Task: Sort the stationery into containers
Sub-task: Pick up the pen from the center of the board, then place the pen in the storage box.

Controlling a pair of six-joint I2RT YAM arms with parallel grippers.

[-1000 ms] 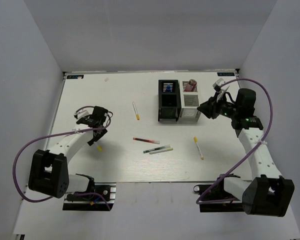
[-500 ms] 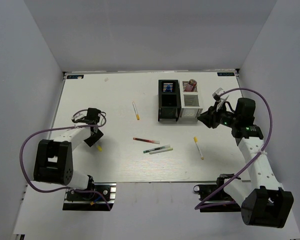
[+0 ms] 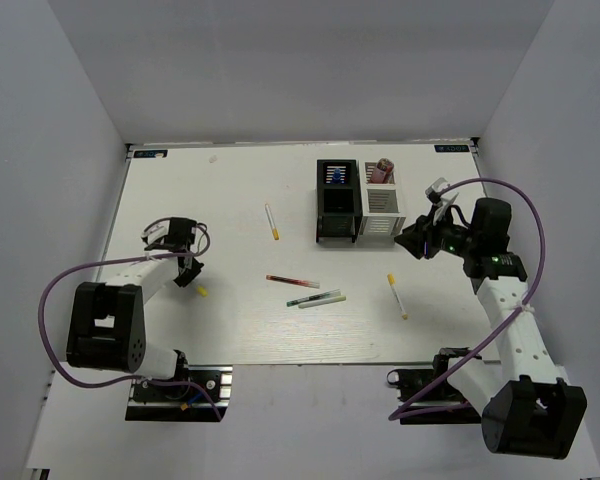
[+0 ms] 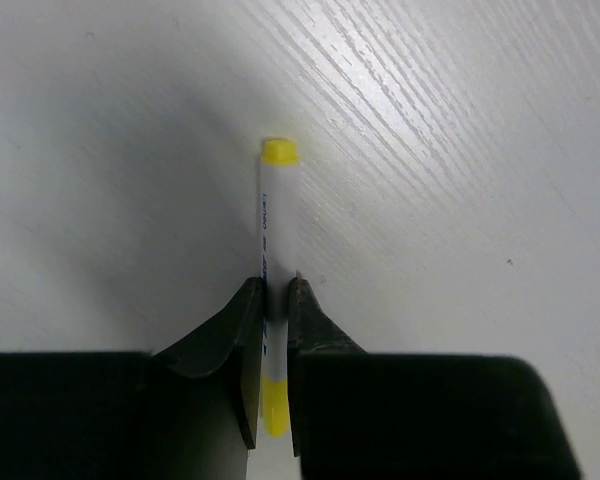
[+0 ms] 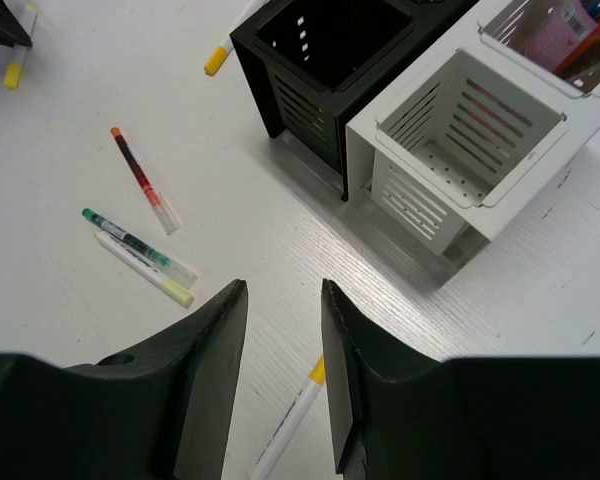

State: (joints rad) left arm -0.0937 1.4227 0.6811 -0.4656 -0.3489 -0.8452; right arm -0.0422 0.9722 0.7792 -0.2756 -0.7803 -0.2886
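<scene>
I should lift the pen outward across the table, tilt, and lower it with my left gripper into the opening of the black organiser's near section (image 3: 338,201), which is empty.
My left gripper (image 3: 185,270) (image 4: 276,300) is shut on a thin white pen with yellow tips (image 4: 278,215) at the table's left, low over the table surface. My right gripper (image 3: 412,240) (image 5: 283,290) is open and empty, just to the front right of the white organiser (image 3: 382,212) (image 5: 460,150), which stands beside the black organiser (image 3: 337,205) (image 5: 320,60). A blue-capped bottle (image 3: 337,175) stands in the black one and a pink cylinder (image 3: 384,168) in the white one. A white pen (image 3: 271,221), a red pen (image 3: 292,281) (image 5: 140,178), green-and-white pens (image 3: 315,298) (image 5: 135,243) and another yellow-tipped pen (image 3: 397,295) (image 5: 290,420) lie loose.
Both organisers stand at the back centre-right of the white table (image 3: 230,190). Grey walls close in the left, right and back edges. A purple cable loops off each arm.
My left gripper has come down a little to the left and closed on the yellow-tipped pen. My right gripper moved to the front from beside the white organiser, and is still moving slowly.
</scene>
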